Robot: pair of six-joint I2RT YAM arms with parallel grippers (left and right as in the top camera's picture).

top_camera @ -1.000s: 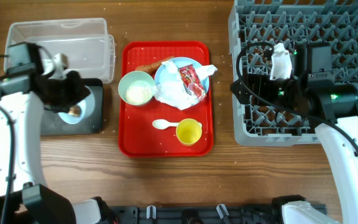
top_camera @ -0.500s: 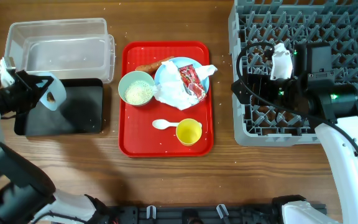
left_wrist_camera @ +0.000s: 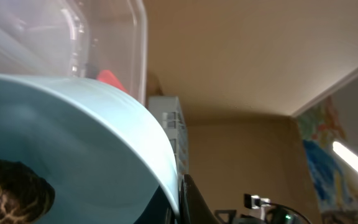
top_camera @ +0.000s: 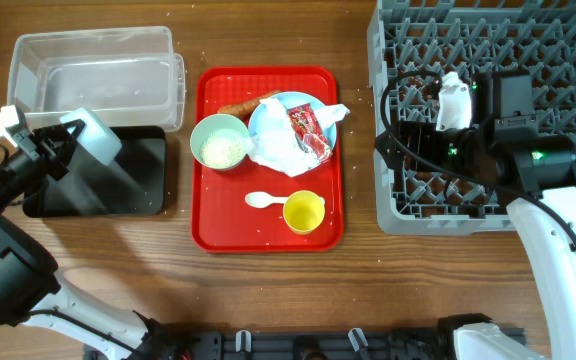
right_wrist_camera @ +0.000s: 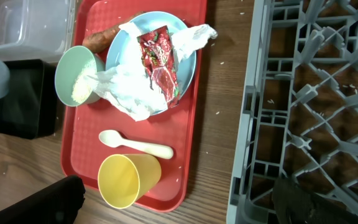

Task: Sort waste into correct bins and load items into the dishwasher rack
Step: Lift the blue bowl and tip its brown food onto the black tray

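Observation:
Right of my left gripper in the overhead view lies the red serving tray's bare near corner (top_camera: 221, 228), so I should empty the bowl, carry it over, lower and release.
My left gripper (top_camera: 60, 150) is shut on the rim of the pale blue bowl (top_camera: 96, 137) and holds it tipped on its side over the black tray's (top_camera: 118, 190) back edge. In the left wrist view the bowl (left_wrist_camera: 86, 137) fills the frame's lower left with the brown lump (left_wrist_camera: 8, 190) still inside, and the fingers grip its rim. The clear tub (top_camera: 93, 75) lies behind. My right gripper (top_camera: 388, 140) is open and empty over the grey rack's (top_camera: 488, 200) left edge. The red serving tray (top_camera: 208, 230) holds the green bowl of rice (top_camera: 218, 142), blue plate (top_camera: 268, 115), napkin (top_camera: 273, 150), wrapper (top_camera: 308, 130), carrot (top_camera: 248, 104), spoon (top_camera: 266, 200) and yellow cup (top_camera: 303, 212).
Loose rice grains are scattered on the wooden table round the red serving tray. In the right wrist view the open fingers (right_wrist_camera: 179, 196) straddle the gap between the tray's corner and the rack (right_wrist_camera: 316, 93), with the yellow cup (right_wrist_camera: 126, 179) close by.
My left gripper has carried the blue bowl leftward and back, to the middle of the black tray's back edge, and tipped it on its side. The right arm has not moved.

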